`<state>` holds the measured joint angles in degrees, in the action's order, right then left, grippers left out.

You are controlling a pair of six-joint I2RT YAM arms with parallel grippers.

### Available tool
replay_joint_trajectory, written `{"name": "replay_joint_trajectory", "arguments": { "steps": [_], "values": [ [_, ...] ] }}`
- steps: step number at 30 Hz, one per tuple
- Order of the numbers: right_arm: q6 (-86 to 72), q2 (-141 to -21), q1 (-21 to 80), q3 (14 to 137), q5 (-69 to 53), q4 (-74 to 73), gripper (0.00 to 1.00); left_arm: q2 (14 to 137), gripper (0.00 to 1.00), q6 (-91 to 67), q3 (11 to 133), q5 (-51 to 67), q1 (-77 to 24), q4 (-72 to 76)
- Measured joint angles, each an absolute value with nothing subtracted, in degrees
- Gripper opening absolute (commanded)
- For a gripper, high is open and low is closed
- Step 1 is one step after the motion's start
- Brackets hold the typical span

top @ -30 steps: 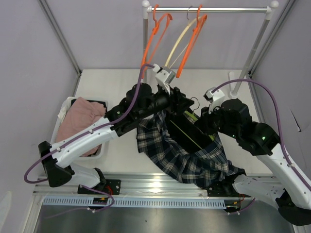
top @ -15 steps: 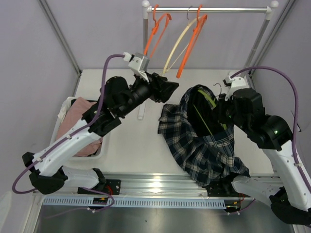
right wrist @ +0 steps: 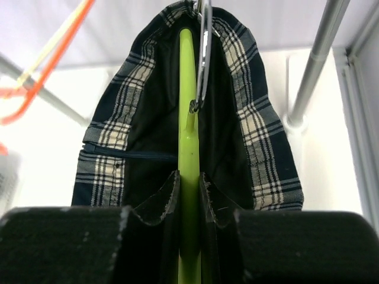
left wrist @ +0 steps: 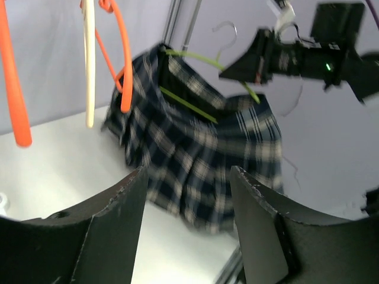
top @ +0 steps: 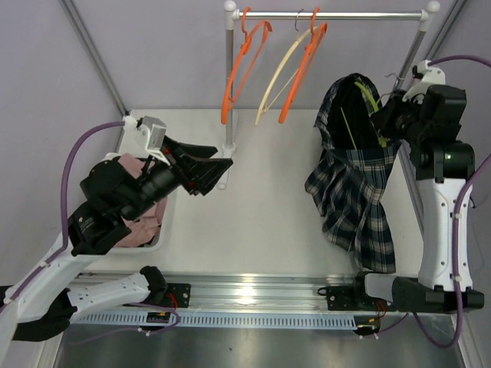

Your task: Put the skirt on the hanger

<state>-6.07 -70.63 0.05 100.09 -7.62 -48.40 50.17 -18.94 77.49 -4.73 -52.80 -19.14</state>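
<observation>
The bar's bare end [top: 410, 16] is above and outward of the robot's right gripper, so the right gripper should next lift outward, hook the hanger over that end and let it go.
A dark plaid skirt [top: 354, 184] hangs on a lime-green hanger [top: 367, 98] held high at the right, near the rail's right post. My right gripper [top: 387, 123] is shut on the hanger; in the right wrist view its jaws pinch the green bar [right wrist: 189, 195] below the metal hook [right wrist: 204, 53], with the skirt [right wrist: 260, 136] draped around. My left gripper [top: 219, 165] is open and empty, high on the left and apart from the skirt. The left wrist view looks between its fingers [left wrist: 112, 225] at the skirt [left wrist: 201, 160] across the table.
A clothes rail [top: 330, 14] spans the back, with two orange hangers [top: 245, 65] and a cream hanger [top: 282, 73] on its left part. A white basket [top: 157, 238] holding pink cloth [top: 126, 188] stands at the left. The rail's right post [top: 403, 73] is beside the skirt.
My right gripper has lifted the hanger and skirt up and to the back right, off the table. My left gripper has let go and drawn back left, over the basket.
</observation>
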Motion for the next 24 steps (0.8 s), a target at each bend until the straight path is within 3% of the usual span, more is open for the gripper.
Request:
{"name": "replay_joint_trajectory", "arguments": {
  "steps": [5, 14, 24],
  "values": [
    [-8.1, -78.1, -6.4, 106.4, -15.0, -43.8, 0.0, 45.8, 0.62, -19.0, 74.1, -3.5, -52.8, -22.9],
    [-8.6, -91.9, -6.7, 127.4, -17.8, -40.6, 0.0, 42.6, 0.62, -19.0, 72.6, -1.8, -52.8, -28.1],
    [-10.6, -99.0, -6.8, 131.7, -17.0, -37.3, 0.0, 42.4, 0.61, -18.8, 72.6, -1.3, -52.8, -30.0]
  ]
}}
